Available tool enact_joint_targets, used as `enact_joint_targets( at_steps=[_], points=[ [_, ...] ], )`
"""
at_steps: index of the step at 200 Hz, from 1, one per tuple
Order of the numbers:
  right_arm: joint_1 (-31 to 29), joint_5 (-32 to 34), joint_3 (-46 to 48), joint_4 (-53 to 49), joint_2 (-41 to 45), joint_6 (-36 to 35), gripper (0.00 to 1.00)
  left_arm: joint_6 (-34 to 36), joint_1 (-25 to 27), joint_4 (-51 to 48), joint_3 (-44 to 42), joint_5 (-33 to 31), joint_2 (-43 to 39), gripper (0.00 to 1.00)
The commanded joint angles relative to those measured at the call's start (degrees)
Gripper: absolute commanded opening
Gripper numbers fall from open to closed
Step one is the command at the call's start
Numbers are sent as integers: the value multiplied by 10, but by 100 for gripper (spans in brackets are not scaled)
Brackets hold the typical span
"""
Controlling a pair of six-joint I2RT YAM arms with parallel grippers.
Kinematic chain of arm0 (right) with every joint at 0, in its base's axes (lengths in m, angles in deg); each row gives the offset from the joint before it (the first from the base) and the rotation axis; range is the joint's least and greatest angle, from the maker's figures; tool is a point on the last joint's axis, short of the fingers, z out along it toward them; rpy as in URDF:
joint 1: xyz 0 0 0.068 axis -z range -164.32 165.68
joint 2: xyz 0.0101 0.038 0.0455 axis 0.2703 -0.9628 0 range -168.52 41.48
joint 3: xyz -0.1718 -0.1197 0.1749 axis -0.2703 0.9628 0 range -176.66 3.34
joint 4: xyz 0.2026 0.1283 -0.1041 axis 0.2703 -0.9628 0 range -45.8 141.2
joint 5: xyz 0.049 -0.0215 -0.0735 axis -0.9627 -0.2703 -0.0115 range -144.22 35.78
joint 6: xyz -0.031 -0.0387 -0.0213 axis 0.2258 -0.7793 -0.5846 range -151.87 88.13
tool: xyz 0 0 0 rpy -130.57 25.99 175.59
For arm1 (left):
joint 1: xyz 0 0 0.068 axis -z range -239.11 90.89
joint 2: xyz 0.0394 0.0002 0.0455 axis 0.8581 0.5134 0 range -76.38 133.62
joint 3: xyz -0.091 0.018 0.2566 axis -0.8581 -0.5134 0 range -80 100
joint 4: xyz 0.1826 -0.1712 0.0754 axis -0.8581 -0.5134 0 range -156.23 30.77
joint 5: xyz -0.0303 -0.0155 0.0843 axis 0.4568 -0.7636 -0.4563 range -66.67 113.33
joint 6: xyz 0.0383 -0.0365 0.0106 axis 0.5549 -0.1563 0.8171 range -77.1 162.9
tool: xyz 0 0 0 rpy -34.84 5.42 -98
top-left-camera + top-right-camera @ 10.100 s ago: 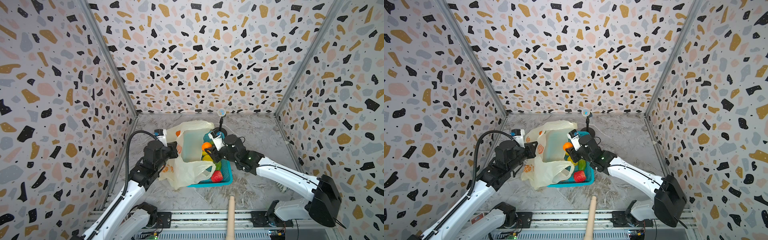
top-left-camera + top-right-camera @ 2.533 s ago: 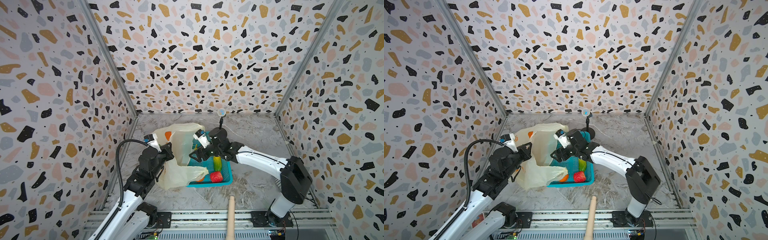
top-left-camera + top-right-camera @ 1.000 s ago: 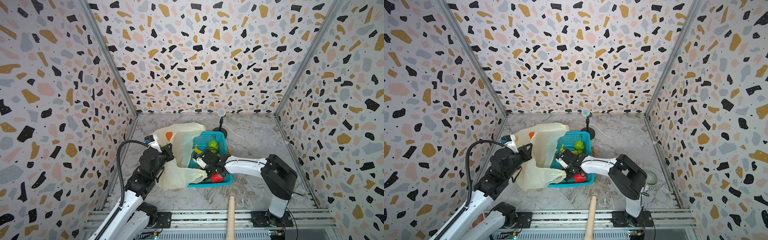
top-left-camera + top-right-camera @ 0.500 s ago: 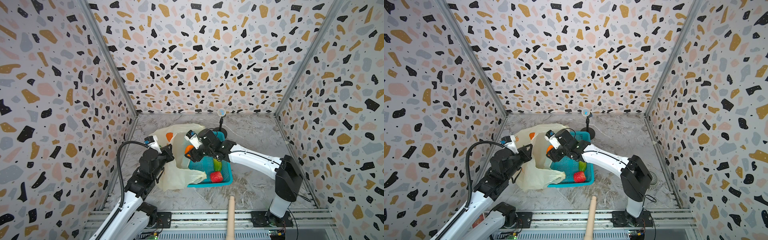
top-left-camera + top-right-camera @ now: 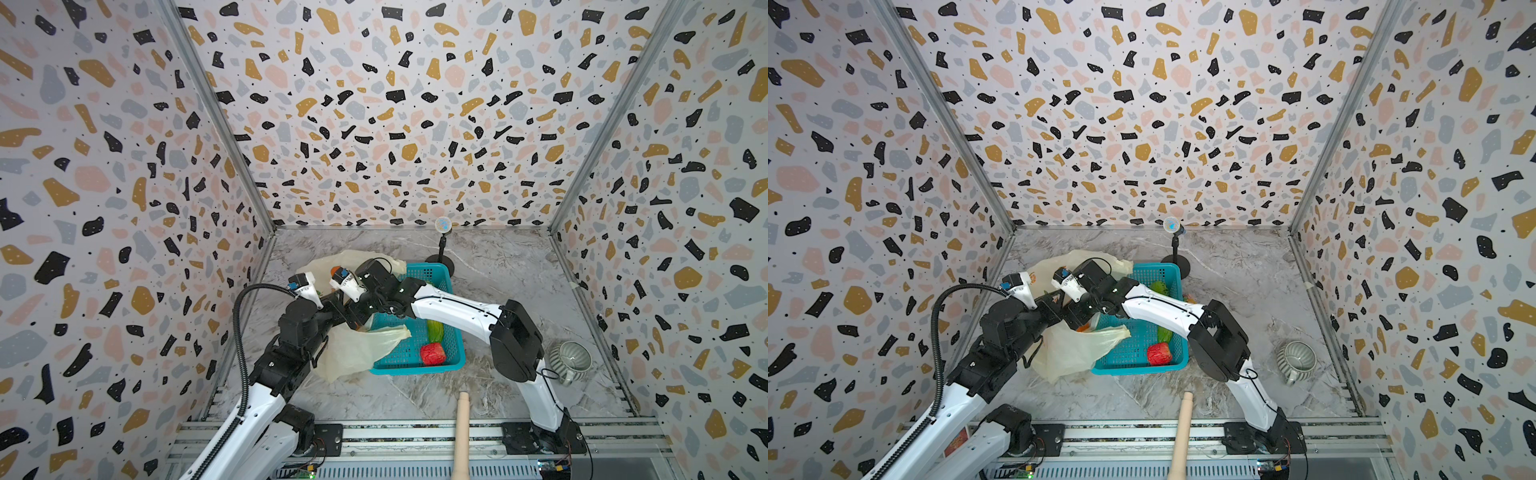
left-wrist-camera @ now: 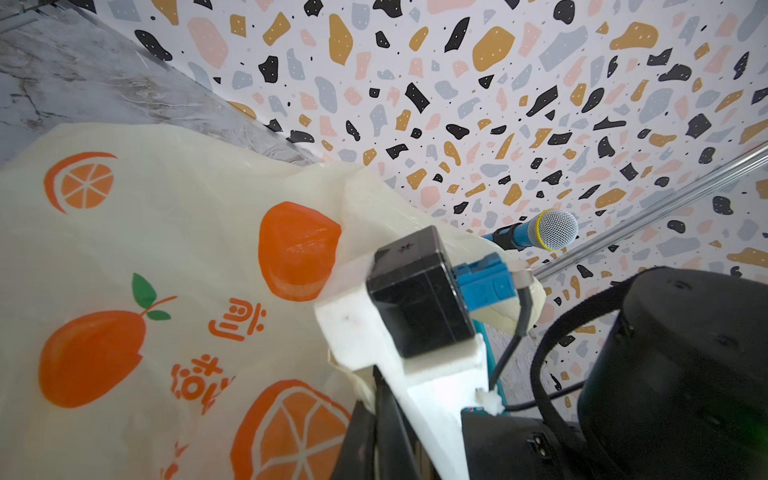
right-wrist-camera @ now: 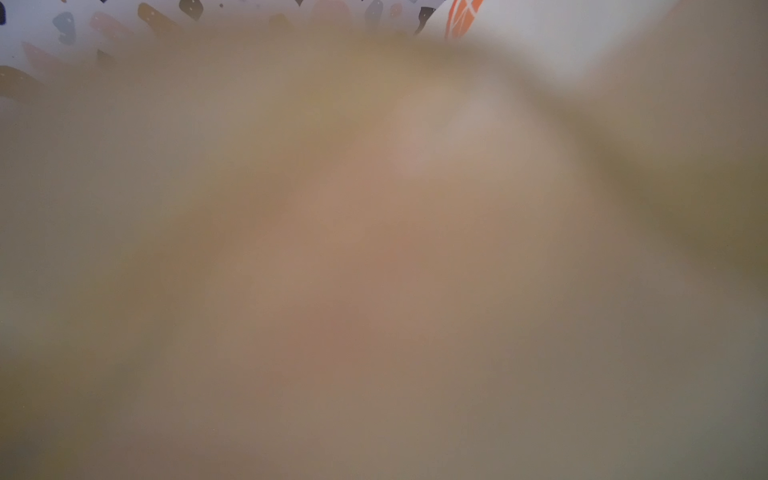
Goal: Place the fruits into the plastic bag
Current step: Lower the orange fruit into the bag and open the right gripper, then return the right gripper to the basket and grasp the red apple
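The red fruit [image 5: 432, 354] is still outside the bag. I need to pull my right gripper out of the bag's opening next, move it over the basket, then back and down onto the red fruit.
The pale-yellow plastic bag [image 5: 357, 349] [image 5: 1071, 349] lies left of the teal basket [image 5: 415, 368], its mouth lifted. My left gripper [image 5: 336, 302] [image 6: 376, 415] is shut on the bag's edge; its printed oranges fill the left wrist view. My right gripper [image 5: 1077, 318] reaches across into the bag's mouth, fingers hidden, and a small orange thing [image 5: 1083, 328] shows at its tip. Blurred bag plastic [image 7: 374, 249] covers the right wrist view. In the basket lie a red fruit [image 5: 432, 354], a green-yellow mango [image 5: 434, 330] and a green lumpy fruit [image 5: 1158, 286].
A grey ribbed mug [image 5: 571, 361] stands right of the right arm. A microphone on a black stand [image 5: 443, 245] is behind the basket. A wooden stick [image 5: 461, 432] pokes in from the front edge. Patterned walls close off three sides.
My right gripper rose from the basket with an orange fruit and moved left and down into the bag's mouth. The left gripper keeps its hold on the bag.
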Motion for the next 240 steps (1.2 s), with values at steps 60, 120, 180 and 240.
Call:
enact_joint_targets(
  at_steps=[60,120,180,240],
  points=[
    [63,76,258,56,260,38,84,0,2,35,-1,8,-1,0],
    [88,189,401,-93,391,85,84,2,2,48,-2,7,14,0],
    [70,176,446,-183,375,114,86,-1,2,53,-12,8,18,0],
    [11,214,397,-274,272,121,87,1,2,50,-15,3,12,0]
  ],
)
